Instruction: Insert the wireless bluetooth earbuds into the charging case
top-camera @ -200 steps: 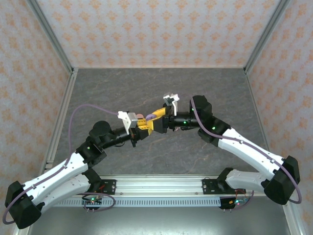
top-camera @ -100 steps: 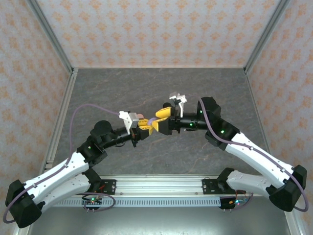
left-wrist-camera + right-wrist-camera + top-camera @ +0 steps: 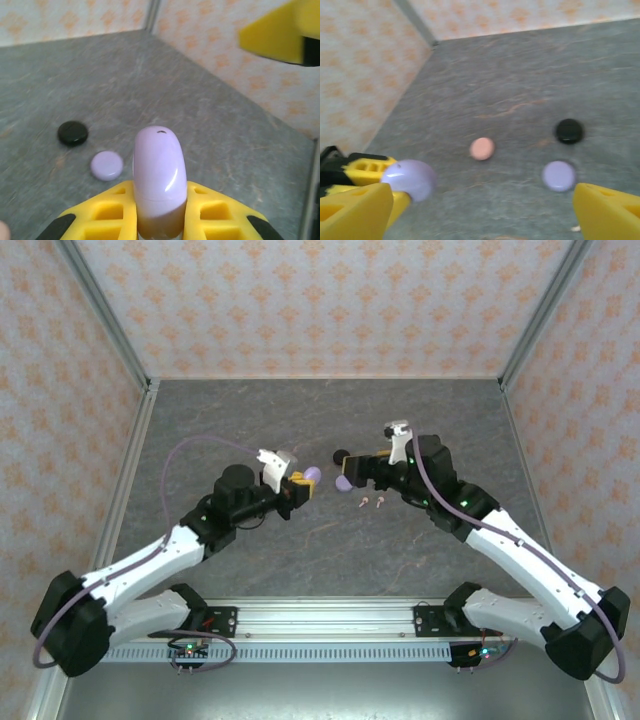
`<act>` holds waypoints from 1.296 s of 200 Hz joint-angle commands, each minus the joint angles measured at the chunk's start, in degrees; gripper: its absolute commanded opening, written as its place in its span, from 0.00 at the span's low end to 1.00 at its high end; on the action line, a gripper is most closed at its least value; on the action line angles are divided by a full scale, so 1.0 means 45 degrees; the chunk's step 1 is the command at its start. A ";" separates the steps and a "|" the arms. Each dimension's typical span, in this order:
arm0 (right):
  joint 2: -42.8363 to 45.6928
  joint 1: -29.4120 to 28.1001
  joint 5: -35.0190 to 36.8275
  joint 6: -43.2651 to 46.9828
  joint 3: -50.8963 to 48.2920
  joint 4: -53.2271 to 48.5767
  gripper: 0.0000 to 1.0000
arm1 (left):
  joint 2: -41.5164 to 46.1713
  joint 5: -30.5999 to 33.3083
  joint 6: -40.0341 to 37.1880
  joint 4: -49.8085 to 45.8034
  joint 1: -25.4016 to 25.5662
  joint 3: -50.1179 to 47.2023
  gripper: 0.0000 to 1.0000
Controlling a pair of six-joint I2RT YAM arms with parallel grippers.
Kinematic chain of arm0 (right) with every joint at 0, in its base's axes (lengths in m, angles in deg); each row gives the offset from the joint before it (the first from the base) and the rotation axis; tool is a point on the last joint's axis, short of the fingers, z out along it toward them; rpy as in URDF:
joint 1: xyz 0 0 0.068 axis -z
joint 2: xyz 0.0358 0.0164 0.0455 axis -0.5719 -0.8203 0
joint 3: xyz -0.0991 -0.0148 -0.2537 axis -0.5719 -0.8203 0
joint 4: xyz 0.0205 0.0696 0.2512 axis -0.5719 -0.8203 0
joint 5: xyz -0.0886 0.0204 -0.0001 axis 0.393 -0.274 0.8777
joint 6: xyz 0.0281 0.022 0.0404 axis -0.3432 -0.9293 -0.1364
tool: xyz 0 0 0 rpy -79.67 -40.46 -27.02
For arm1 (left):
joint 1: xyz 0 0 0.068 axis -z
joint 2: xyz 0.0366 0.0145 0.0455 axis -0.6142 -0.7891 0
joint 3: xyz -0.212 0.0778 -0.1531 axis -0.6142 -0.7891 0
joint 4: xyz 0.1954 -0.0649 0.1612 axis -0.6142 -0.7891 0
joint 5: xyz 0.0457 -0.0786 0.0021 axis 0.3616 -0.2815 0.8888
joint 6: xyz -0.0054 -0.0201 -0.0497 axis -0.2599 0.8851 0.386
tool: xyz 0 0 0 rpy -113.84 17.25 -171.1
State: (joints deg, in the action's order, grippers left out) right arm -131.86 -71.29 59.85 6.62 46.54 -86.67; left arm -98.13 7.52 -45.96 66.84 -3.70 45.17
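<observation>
Next, my left gripper will bring the lilac case down and outward onto the tabletop (image 3: pixel 323 461) (image 3: pixel 44 148) beside the black disc to release it, since the case hangs above the table.
My left gripper (image 3: pixel 300 486) is shut on a closed lilac charging case (image 3: pixel 160 172), which sticks up between its yellow fingers (image 3: pixel 107 210). The case (image 3: pixel 311 473) hangs above the table's middle. Facing it from the right, my right gripper (image 3: pixel 352 472) stands open and empty, its yellow fingers (image 3: pixel 350 215) wide apart. In the right wrist view the case (image 3: pixel 410 179) sits just beyond the gripper's (image 3: pixel 481 200) left finger. Two tiny pale pink earbuds (image 3: pixel 364 503) (image 3: pixel 380 503) lie on the table just below the right gripper.
Round discs lie on the grey table (image 3: pixel 250 410): a black one (image 3: pixel 569 131), a lilac one (image 3: pixel 558 175) and a pink one (image 3: pixel 482 148). The black disc (image 3: pixel 341 453) and lilac disc (image 3: pixel 343 483) are by the right fingers. Patterned walls (image 3: pixel 300 300) enclose the table.
The right gripper has pulled back to the right, away from the left gripper, and opened wide. The left gripper keeps the lilac case and has shifted right. Two earbuds now show on the table.
</observation>
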 commanded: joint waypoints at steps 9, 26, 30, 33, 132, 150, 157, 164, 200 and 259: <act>0.0609 0.0815 0.1019 -0.1304 -0.1250 -0.0059 0.99 | -0.1850 -0.0107 0.0887 -0.0438 -0.0518 0.1459 0.00; 0.0734 0.1166 0.0836 -0.1651 -0.1683 0.0166 0.99 | -0.3321 -0.0113 0.1085 -0.1080 -0.0874 0.2456 0.00; 0.0718 0.1213 0.0793 -0.1682 -0.1740 0.0156 0.99 | -0.3703 -0.0113 0.1091 -0.1340 -0.0949 0.2765 0.00; 0.0716 0.1246 0.0770 -0.1702 -0.1766 0.0155 0.99 | -0.3984 -0.0127 0.1088 -0.1509 -0.1026 0.3010 0.00; 0.0755 0.1668 0.0582 -0.1964 -0.2437 0.0585 0.99 | -1.0296 -0.0579 0.1762 -0.2831 -0.1928 0.7780 0.00; 0.0723 0.1680 0.0563 -0.1850 -0.2549 0.0726 0.99 | -1.1115 -0.0433 0.1849 -0.3075 -0.1954 0.8320 0.02; 0.0697 0.1702 0.0563 -0.1799 -0.2565 0.0767 0.99 | -1.1304 -0.0369 0.1894 -0.3066 -0.1954 0.8477 0.03; 0.0667 0.1703 0.0544 -0.1754 -0.2588 0.0758 0.99 | -1.1493 -0.0328 0.1941 -0.3082 -0.1964 0.8611 0.05; 0.0677 0.1717 0.0324 -0.1283 -0.2629 0.0835 0.99 | -1.2178 -0.0263 0.2129 -0.3210 -0.1974 0.9004 0.11; 0.0935 0.1711 0.0792 -0.1561 -0.2919 0.0957 0.99 | -1.2280 0.0235 0.1831 -0.3620 -0.2013 0.9043 0.31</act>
State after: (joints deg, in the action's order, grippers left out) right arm -129.09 -63.92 61.77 -0.17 34.89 -84.00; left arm -153.51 6.41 -37.53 52.77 -12.18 84.28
